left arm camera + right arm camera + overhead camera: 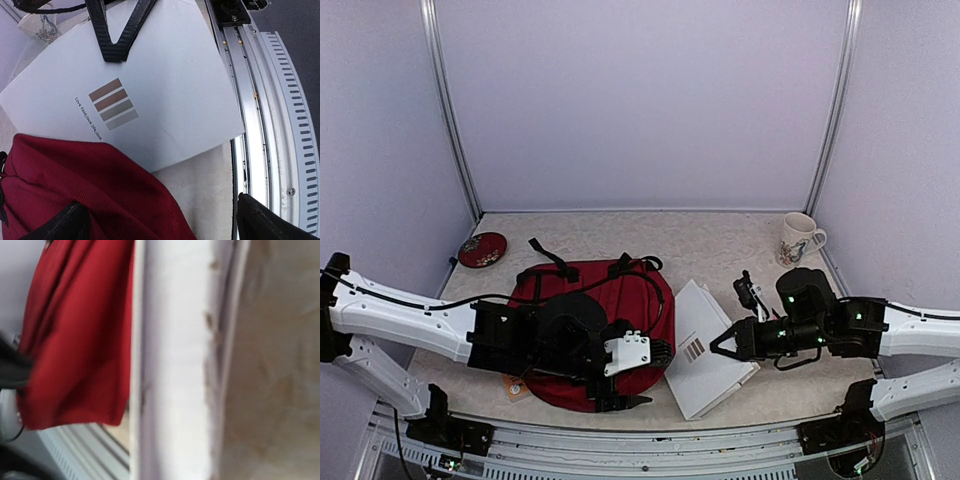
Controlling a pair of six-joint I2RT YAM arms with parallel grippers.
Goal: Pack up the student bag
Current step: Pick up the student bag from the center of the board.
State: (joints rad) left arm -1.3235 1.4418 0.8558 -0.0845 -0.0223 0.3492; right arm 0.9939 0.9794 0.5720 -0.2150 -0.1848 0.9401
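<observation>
My left gripper needs to come down onto the red fabric's fold (pixel 643 383) (pixel 166 216) there next and close on it. The bag's near edge runs between my open fingers.
The student bag (pixel 582 322), dark red with black straps, lies flat at centre-left; its fabric fills the lower left of the left wrist view (pixel 75 190). A white book (pixel 705 362) with brown stripes is right of it, one edge against the bag. My left gripper (pixel 645 378) hangs open and empty over the bag's near-right edge, one finger (pixel 67 222) above the bag, the other by the rail. My right gripper (pixel 716 347) holds the book between its fingers, tilted up. The right wrist view shows the book (pixel 175 390) blurred and close, no fingers.
A patterned mug (pixel 800 238) stands at the back right. A small round dark-red pouch (pixel 482 249) lies at the back left. A metal rail (pixel 260 125) runs along the table's near edge, close to the left gripper. Frame posts stand at both back corners.
</observation>
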